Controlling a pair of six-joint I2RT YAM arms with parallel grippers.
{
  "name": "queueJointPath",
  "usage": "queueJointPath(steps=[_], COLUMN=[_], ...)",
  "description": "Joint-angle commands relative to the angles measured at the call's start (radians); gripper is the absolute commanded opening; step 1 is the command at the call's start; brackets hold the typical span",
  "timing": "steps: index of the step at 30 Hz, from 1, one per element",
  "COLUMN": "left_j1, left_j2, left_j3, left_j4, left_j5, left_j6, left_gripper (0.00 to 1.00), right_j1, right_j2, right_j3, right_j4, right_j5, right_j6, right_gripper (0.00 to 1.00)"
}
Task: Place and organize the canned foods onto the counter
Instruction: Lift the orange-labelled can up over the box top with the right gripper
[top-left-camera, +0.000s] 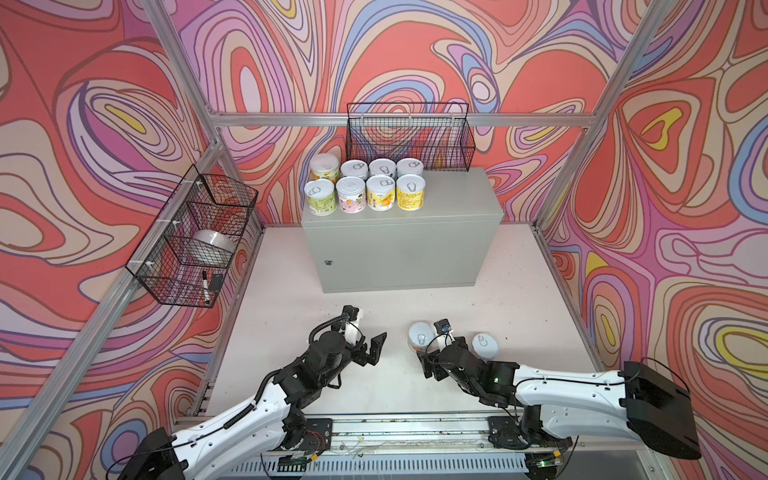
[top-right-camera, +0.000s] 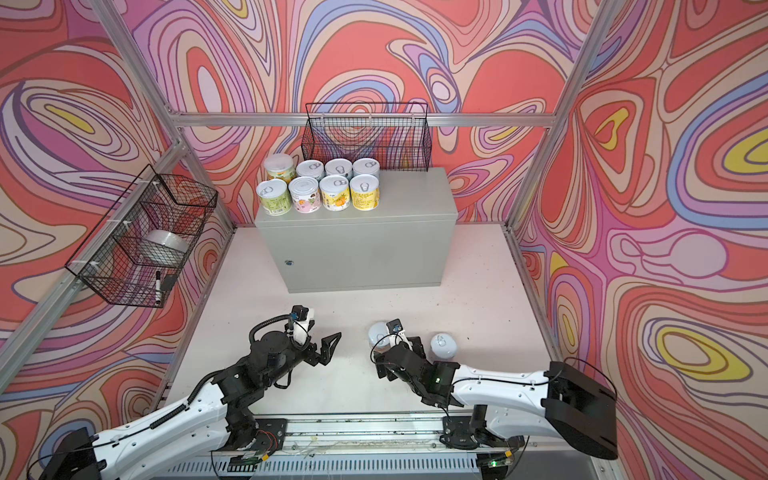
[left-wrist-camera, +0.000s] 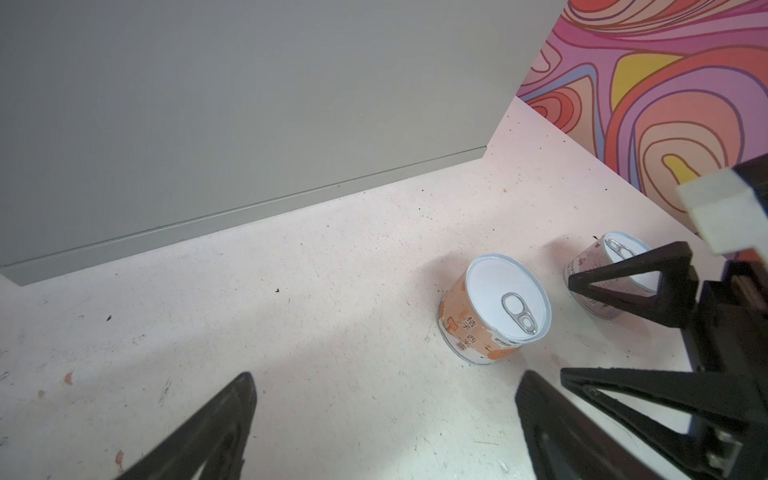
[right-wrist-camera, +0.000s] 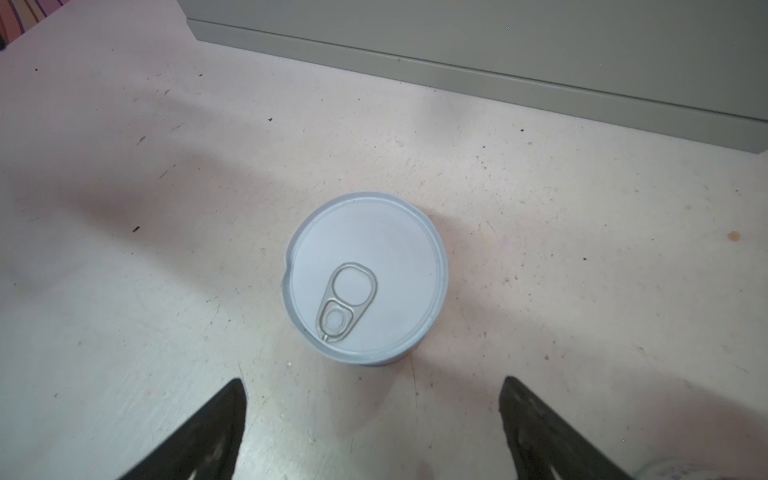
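Note:
The orange can (top-left-camera: 419, 334) (right-wrist-camera: 365, 278) stands outward and below, so next I should move my right gripper outward and down, put its open fingers on both sides of the can and then close them.
Several canned foods (top-left-camera: 351, 194) (top-right-camera: 304, 194) stand in two rows on the left part of the grey counter (top-left-camera: 457, 195) (top-right-camera: 411, 195) (left-wrist-camera: 208, 104) (right-wrist-camera: 540, 41). An orange-labelled can (top-left-camera: 419, 337) (top-right-camera: 380, 334) (left-wrist-camera: 494, 307) (right-wrist-camera: 365, 278) and a pink-labelled can (top-left-camera: 485, 345) (top-right-camera: 444, 345) (left-wrist-camera: 615, 249) (right-wrist-camera: 665, 471) stand upright on the table in front of it. My right gripper (top-left-camera: 440, 353) (top-right-camera: 395, 357) (right-wrist-camera: 372, 380) hangs open just above and short of the orange can, holding nothing. To the left, my left gripper (top-left-camera: 376, 349) (top-right-camera: 328, 349) (left-wrist-camera: 387, 374) is open and empty.
A black wire basket (top-left-camera: 409, 137) (top-right-camera: 365, 137) hangs on the back wall behind the counter. Another basket (top-left-camera: 195, 232) (top-right-camera: 141, 237) on the left wall holds a tape roll (top-left-camera: 214, 245) and a marker (top-left-camera: 205, 286). The arms' rail (top-left-camera: 395, 428) runs along the front edge.

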Motion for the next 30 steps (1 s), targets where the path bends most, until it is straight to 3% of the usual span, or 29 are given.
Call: queueJointPath(steps=[1,10,24,30], left_j1=[-0.003,-0.002,-0.002,-0.002], left_j2=[0.018,0.087,0.152,0.201], left_j3=[0.005,-0.005,-0.005,0.008], left_j4=[-0.001,0.046,0.069,0.093], left_j5=[-0.009,-0.006,-0.027,-0.024], left_j6=[0.011,-0.005,-0.004,-0.010], left_gripper=[1.00,1.00,1.00,1.00], right_j1=[0.010,-0.025,-0.149,-0.154], right_j2=[0.083,0.350,0.525,0.522], right_j3=[-0.009,0.014,0.053,0.033], right_j4=[0.132,0.382,0.620,0.663], right_j5=[0.021,0.062,-0.031,-0.057], right_j6=[0.018,-0.004,-0.094,-0.107], right_gripper=[0.98,0.98,0.98,0.85])
